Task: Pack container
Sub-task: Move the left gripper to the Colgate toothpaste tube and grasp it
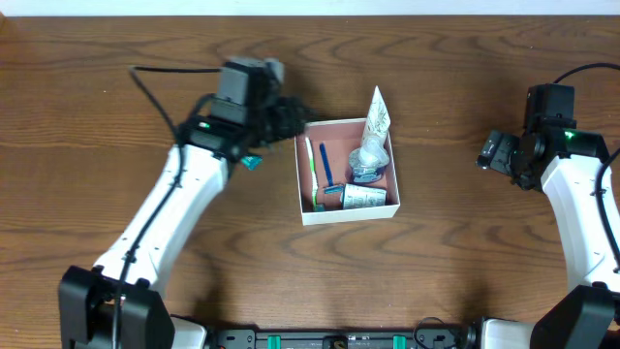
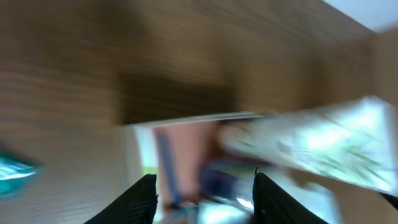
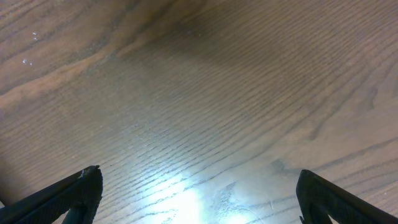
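Note:
My open left gripper moves away from the container [image 1: 347, 215] and down onto the small teal item next, since it still lies on the wood outside the box.
The container [image 1: 347, 215], a square white box with a pinkish inside, sits mid-table. In it lie a white-and-green toothbrush [image 1: 311, 167], a blue razor [image 1: 325, 165], a crumpled clear bag [image 1: 368, 160] and a boxed tube [image 1: 363, 198]. A white printed tube [image 1: 376, 114] leans out over its far right corner. My left gripper [image 1: 289, 116] hovers at the box's far left corner. In the blurred left wrist view this gripper [image 2: 205, 202] is open, with nothing between its fingers, looking down at the container [image 2: 186, 119] and the white tube [image 2: 323, 146]. My right gripper [image 1: 489, 150] stands open far to the right.
A small teal item [image 1: 253, 162] lies on the wood just left of the box, under my left arm; it shows as a teal blur [image 2: 13, 172] at the left wrist view's edge. The right gripper [image 3: 199, 202] sees only bare wood grain.

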Available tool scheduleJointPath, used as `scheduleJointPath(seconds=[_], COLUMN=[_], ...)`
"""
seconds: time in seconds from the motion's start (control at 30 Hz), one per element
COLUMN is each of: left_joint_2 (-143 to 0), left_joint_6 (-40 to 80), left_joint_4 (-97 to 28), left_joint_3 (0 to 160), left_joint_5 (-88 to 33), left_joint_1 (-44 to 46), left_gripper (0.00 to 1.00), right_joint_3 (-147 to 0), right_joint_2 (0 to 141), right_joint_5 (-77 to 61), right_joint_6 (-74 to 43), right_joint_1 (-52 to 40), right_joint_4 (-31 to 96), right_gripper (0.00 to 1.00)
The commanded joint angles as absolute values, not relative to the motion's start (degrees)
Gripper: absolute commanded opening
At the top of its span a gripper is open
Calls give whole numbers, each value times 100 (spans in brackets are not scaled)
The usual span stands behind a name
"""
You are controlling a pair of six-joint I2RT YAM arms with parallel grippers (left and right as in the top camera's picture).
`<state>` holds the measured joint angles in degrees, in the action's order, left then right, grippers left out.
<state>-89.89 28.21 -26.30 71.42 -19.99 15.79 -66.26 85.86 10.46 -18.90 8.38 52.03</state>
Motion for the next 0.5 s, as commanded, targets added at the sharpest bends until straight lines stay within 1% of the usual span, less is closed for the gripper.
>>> scheduleJointPath(seconds=[0.0,0.2,0.33,0.47], left_joint_2=[-8917,-9325,-9896,-10510], left_joint_6=[2495,2274,2353,2965], left_joint_4=[-2871,-2899,-2700,-2674], left_joint_3=[7185,7175,7175,7175], left_joint_5=[-744,648,845,845], left_joint_1=[1184,1057,1039,1024], left_gripper=[50,50,50,50], right_joint_3=[-6663,-6663,-6663,-6663], right_joint_2=[8626,8626,8626,8626], right_joint_5=[1068,1068,1068,1068], right_joint_6=[-1970,-1970,-1970,-1970], right_joint_1=[862,862,862,862], right_joint_4=[5210,5210,5210,5210], right_gripper=[99,99,99,99])
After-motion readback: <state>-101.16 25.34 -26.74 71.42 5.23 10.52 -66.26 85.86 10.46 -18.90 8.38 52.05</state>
